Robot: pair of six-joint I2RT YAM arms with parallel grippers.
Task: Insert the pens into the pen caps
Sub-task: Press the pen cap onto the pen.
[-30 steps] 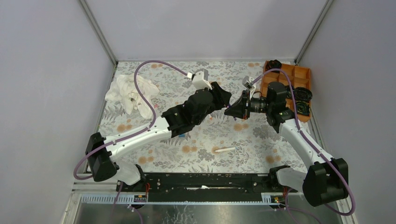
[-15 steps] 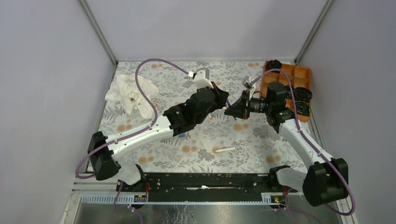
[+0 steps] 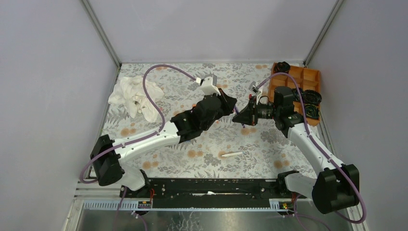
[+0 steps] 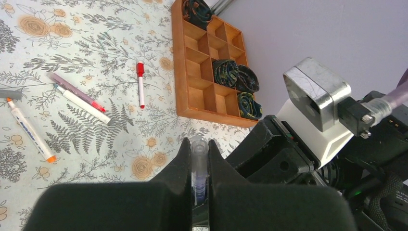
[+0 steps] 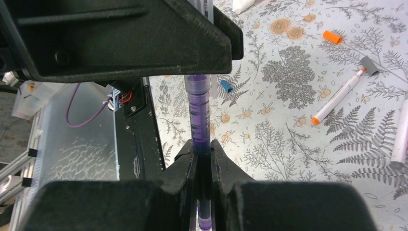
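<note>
I should tilt my right gripper down next and lower it outward toward the tray to let go of the dark purple pen, because the bare part of the table between tray and red-capped pen has room for it.
A dark purple pen (image 5: 198, 113) hangs in the air between both grippers, above the middle of the flowered table. My right gripper (image 5: 202, 144) (image 3: 237, 116) is shut on its barrel. My left gripper (image 4: 197, 143) (image 3: 232, 107) is shut on the other end, a clear tube with purple inside (image 4: 198, 159). On the table lie an orange cap (image 5: 332, 37), a blue cap (image 5: 225, 86), a grey cap (image 5: 369, 65), a white pen with an orange tip (image 5: 337, 96), a red-capped pen (image 4: 140, 85), a pinkish pen (image 4: 76, 91) and a white pen (image 3: 231, 154).
A wooden compartment tray (image 3: 312, 76) with black coiled items stands at the back right. A white cloth (image 3: 132, 95) lies at the back left. A black rail (image 3: 207, 186) runs along the near edge. Grey walls close in the sides and back.
My left gripper has closed on the free end of the purple pen and its arm has shifted slightly right. The right gripper keeps its hold, moved a little down.
</note>
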